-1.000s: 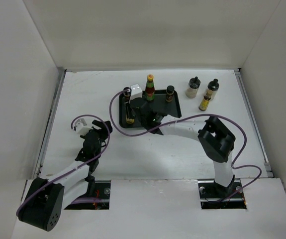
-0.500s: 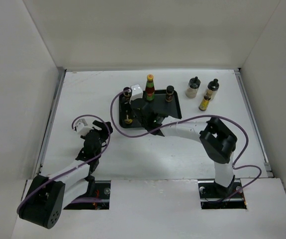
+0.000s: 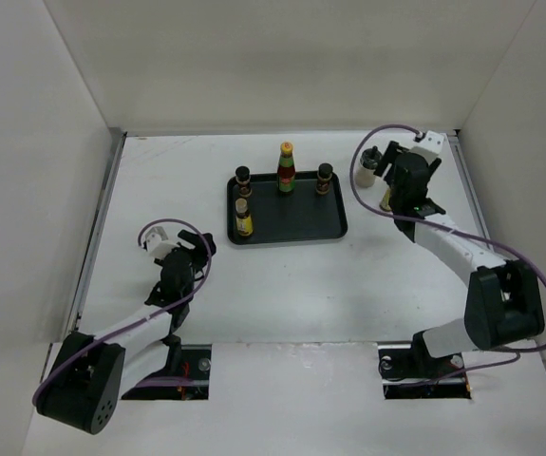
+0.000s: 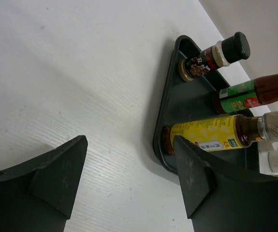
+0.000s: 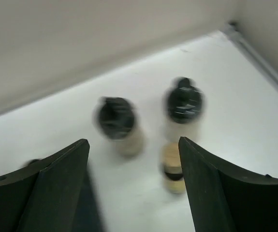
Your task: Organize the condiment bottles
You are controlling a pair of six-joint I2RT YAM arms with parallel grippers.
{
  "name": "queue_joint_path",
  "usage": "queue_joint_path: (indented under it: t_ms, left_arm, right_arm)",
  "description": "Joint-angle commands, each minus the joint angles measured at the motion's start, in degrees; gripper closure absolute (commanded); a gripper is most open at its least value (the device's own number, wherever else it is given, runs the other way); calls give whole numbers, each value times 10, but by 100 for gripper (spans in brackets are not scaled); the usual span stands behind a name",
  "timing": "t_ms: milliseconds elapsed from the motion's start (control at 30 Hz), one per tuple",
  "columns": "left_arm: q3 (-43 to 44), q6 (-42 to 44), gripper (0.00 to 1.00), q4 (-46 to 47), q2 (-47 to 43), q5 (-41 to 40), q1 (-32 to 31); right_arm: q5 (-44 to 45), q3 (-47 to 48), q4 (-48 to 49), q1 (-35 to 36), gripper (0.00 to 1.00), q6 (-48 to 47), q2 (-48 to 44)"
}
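I will next lower my right gripper over the capped top of the yellow-labelled bottle (image 3: 385,199) beside the cream one and close, as it is still outside the black tray.
A black tray (image 3: 303,224) holds several bottles: a dark brown one (image 3: 243,178), the tall red one with green neck and yellow cap (image 3: 286,168), another dark one (image 3: 324,179) and a yellow-labelled one (image 3: 244,219). My right gripper (image 3: 387,176) hangs open and empty at the back right, over a cream bottle (image 3: 368,168) and a yellow-labelled bottle (image 3: 385,199). The blurred right wrist view shows my open right gripper (image 5: 134,145) above the cream bottle (image 5: 122,130), a black-capped bottle (image 5: 183,107) and a third bottle (image 5: 172,169). My left gripper (image 3: 197,239) is open and empty, left of the tray.
The left wrist view shows my open left gripper (image 4: 129,145) over bare table, with the tray's corner (image 4: 166,116), the yellow-labelled bottle (image 4: 206,137), the red bottle (image 4: 255,92) and a dark bottle (image 4: 211,58) beyond. White walls close in the table on three sides.
My right arm has swung from over the tray to the back right bottles. The yellow-labelled bottle stands free at the tray's front left. The left arm has not moved.
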Motion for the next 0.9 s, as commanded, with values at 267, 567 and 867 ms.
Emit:
queue_joint_path:
  t_ms: [267, 567, 867]
  left_arm:
    - [13, -2, 29, 34, 19, 12, -5]
    - [15, -2, 29, 34, 26, 18, -5]
    - [16, -2, 29, 35, 29, 18, -5]
  right_arm:
    - [-26, 39, -60, -81, 28, 13, 89]
    - [-11, 33, -19, -81, 68, 6, 93]
    - [11, -2, -13, 56, 72, -8, -3]
